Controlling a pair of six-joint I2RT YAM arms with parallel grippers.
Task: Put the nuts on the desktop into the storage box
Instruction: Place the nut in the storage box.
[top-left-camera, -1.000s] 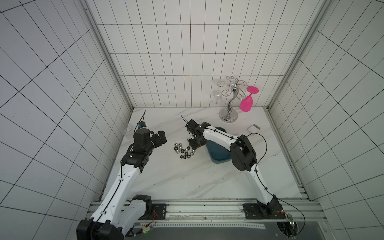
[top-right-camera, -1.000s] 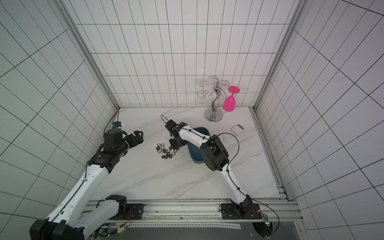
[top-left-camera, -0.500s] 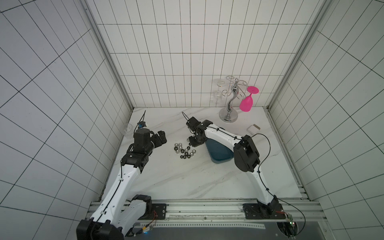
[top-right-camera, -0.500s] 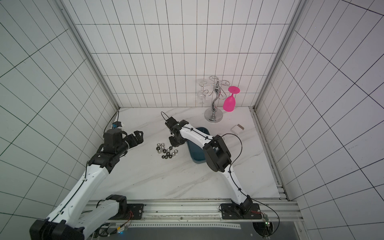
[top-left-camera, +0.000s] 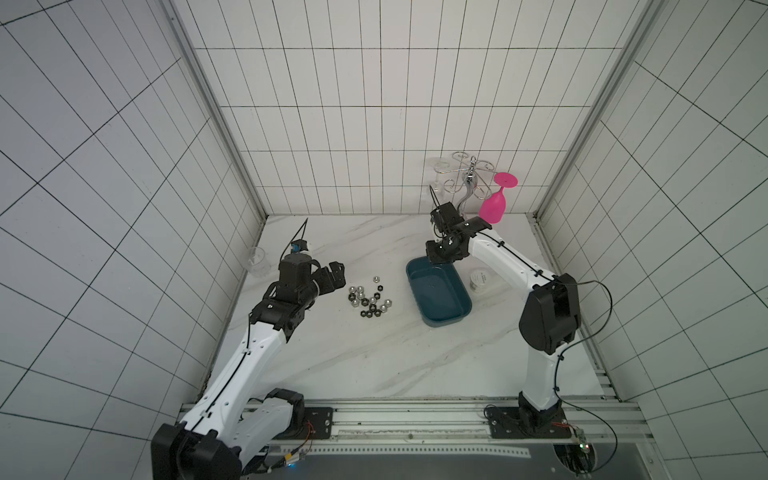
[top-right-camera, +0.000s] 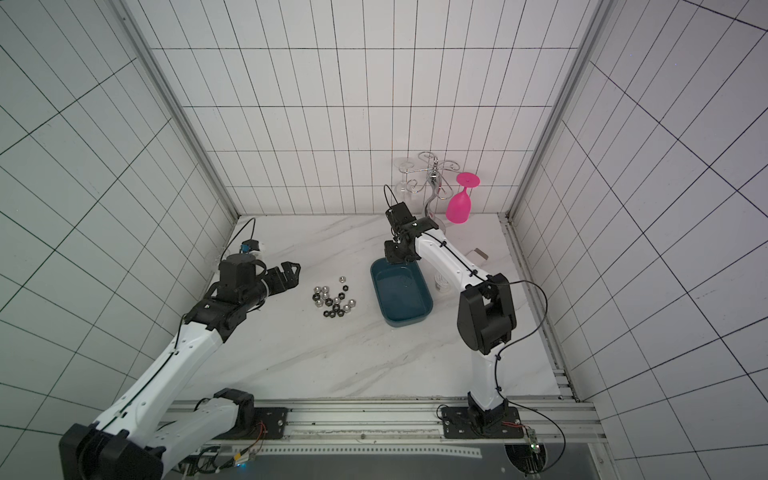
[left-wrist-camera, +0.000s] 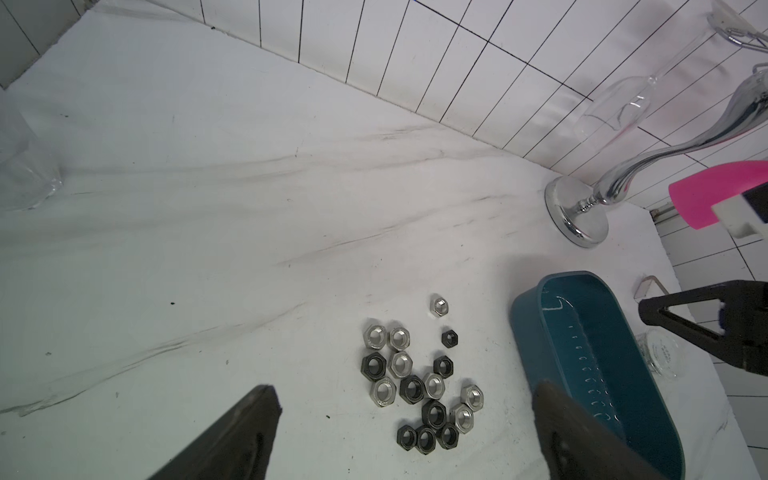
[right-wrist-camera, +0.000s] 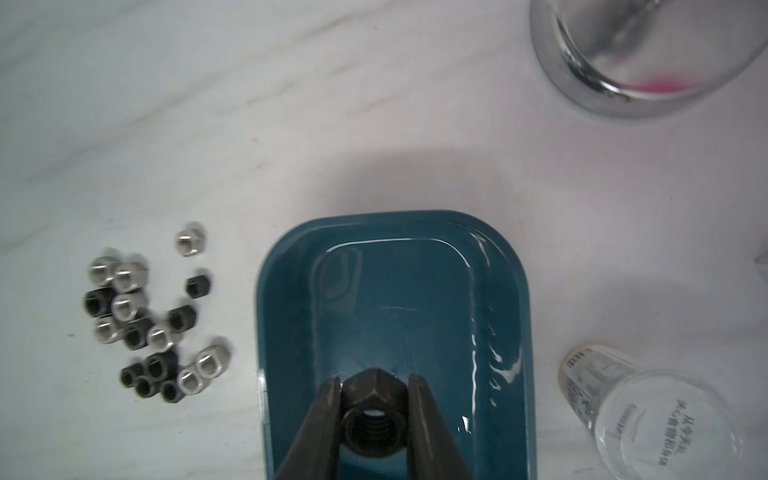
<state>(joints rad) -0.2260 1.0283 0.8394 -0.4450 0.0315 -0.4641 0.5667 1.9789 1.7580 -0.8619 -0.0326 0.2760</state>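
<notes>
My right gripper holds the black nut above the bottom of the box, so it should lower the nut into the far end of the teal storage box and release it.
Several silver and black nuts lie bunched on the white marble desktop, just left of the teal storage box. My right gripper hangs over the box's far end, shut on one black nut that sits between its fingertips above the box floor. My left gripper hovers open left of the pile, with nothing between its fingers. The left wrist view shows the pile ahead and the box wall beside it.
A chrome glass rack with a pink glass stands at the back, close behind my right wrist. A small clear jar sits right of the box. A clear cup is by the left wall, a white block at the right.
My right gripper closed on a black nut at the pile, then lifted and swung right with it to above the box. The left arm has shifted slightly to the right.
</notes>
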